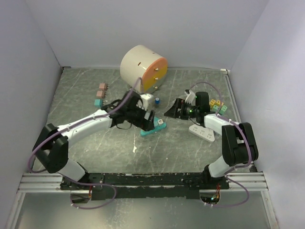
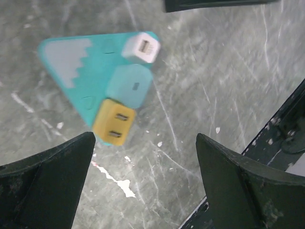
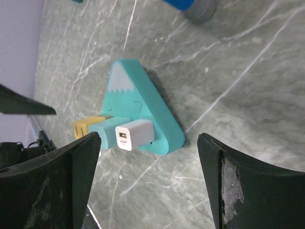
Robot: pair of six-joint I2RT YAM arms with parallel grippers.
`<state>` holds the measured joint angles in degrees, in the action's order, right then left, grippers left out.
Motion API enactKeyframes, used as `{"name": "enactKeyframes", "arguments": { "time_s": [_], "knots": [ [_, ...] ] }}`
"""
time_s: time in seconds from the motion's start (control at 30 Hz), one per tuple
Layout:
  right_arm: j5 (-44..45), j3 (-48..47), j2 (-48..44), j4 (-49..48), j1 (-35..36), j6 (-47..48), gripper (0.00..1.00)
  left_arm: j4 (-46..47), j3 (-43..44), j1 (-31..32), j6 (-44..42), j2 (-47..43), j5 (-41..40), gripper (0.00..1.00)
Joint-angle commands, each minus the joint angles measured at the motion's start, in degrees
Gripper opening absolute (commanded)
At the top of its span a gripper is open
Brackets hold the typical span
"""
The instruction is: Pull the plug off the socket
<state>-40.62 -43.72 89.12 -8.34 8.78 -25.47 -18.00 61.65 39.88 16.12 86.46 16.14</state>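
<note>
My left gripper will go down onto the yellow plug [image 2: 114, 122], easing left in its wrist view, as the plug stands below, toward that side.
A teal triangular socket block [image 1: 152, 129] lies flat on the table, also in the left wrist view [image 2: 86, 71] and the right wrist view [image 3: 143, 107]. Three plugs stand in it: white [image 2: 141, 46] [image 3: 135, 135], teal [image 2: 129, 86] [image 3: 109, 130], yellow [image 2: 114, 121] [image 3: 86, 127]. My left gripper [image 1: 148, 119] is open just above the block, fingers [image 2: 43, 181] apart over bare table [image 2: 147, 191]. My right gripper [image 1: 172, 110] is open a short way right of the block, its fingers [image 3: 238, 191] spread wide and facing it.
A large cream and orange drum [image 1: 144, 69] stands at the back. Small pink and teal plugs [image 1: 101, 93] lie at the left. A blue cap [image 1: 157, 100] sits near the drum. A white power strip [image 1: 202, 132] and coloured cubes [image 1: 218, 106] lie at the right.
</note>
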Motion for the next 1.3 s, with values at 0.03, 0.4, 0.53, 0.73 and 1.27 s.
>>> {"name": "enactKeyframes", "arguments": {
  "time_s": [0.03,0.4,0.53,0.73,1.27],
  "knots": [
    [-3.1,2.2,0.5,-6.2,0.6,-3.9,0.83,-9.9,6.6,9.3,-8.4,6.2,-16.1,0.98],
    [-3.1,3.3,1.2,-8.5,0.8,-5.2,0.82,-11.6,10.9,14.0,-11.9,13.7,-25.5,0.89],
    [-2.4,3.5,2.0,-8.8,1.5,-5.1,0.82,-12.2,11.9,15.5,-11.7,15.4,-26.8,0.81],
    [-1.3,3.3,1.8,-7.8,2.1,-4.8,0.81,-12.8,11.5,15.6,-9.7,16.5,-30.4,0.6],
    [-3.5,4.8,4.5,-10.6,2.9,-6.6,0.77,-2.4,2.8,6.3,3.3,10.0,-11.7,0.07]
  ]
}}
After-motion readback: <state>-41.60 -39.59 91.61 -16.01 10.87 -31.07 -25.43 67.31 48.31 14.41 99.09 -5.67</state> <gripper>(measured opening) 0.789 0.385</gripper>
